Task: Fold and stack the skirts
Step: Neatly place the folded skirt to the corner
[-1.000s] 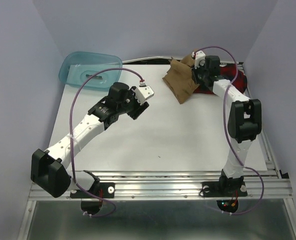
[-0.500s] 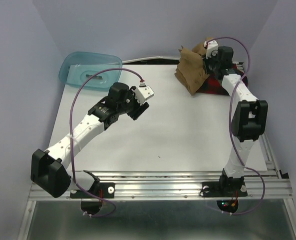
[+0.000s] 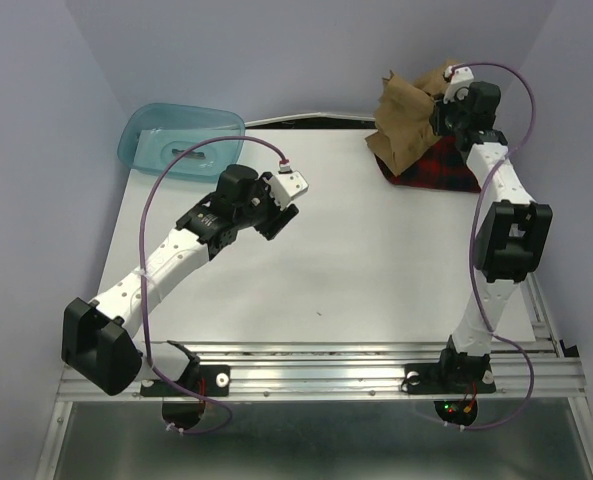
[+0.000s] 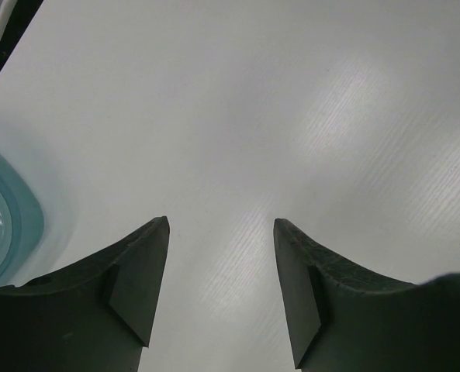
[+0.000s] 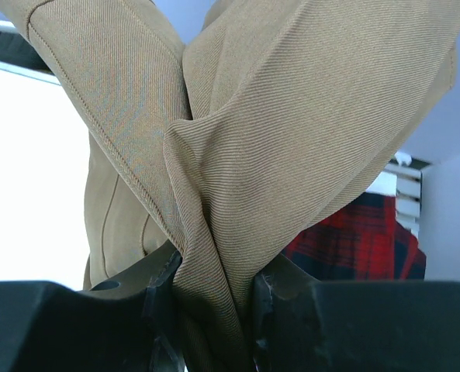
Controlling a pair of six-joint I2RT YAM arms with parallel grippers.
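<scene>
The end of the red plaid skirt near the wall is below, so my right gripper should next move down toward the right in the top view to release the tan skirt's fold there.
My right gripper (image 3: 444, 105) is shut on the tan-brown skirt (image 3: 408, 115) and holds it hanging at the table's far right corner. In the right wrist view the tan cloth (image 5: 237, 139) is pinched between the fingers (image 5: 156, 298). The red plaid skirt (image 3: 438, 170) lies flat below and partly behind it; it also shows in the right wrist view (image 5: 354, 240). My left gripper (image 3: 274, 222) is open and empty over the bare table left of centre, its fingers (image 4: 140, 287) apart in the left wrist view.
A translucent teal tub (image 3: 181, 138) stands at the far left corner; its edge shows in the left wrist view (image 4: 5, 225). The white table (image 3: 356, 260) ends at a metal rail (image 3: 326, 365) in front. Purple walls close in on both sides.
My right gripper has lifted the tan-brown skirt up and to the right, further over the red plaid skirt. The left arm has not moved.
</scene>
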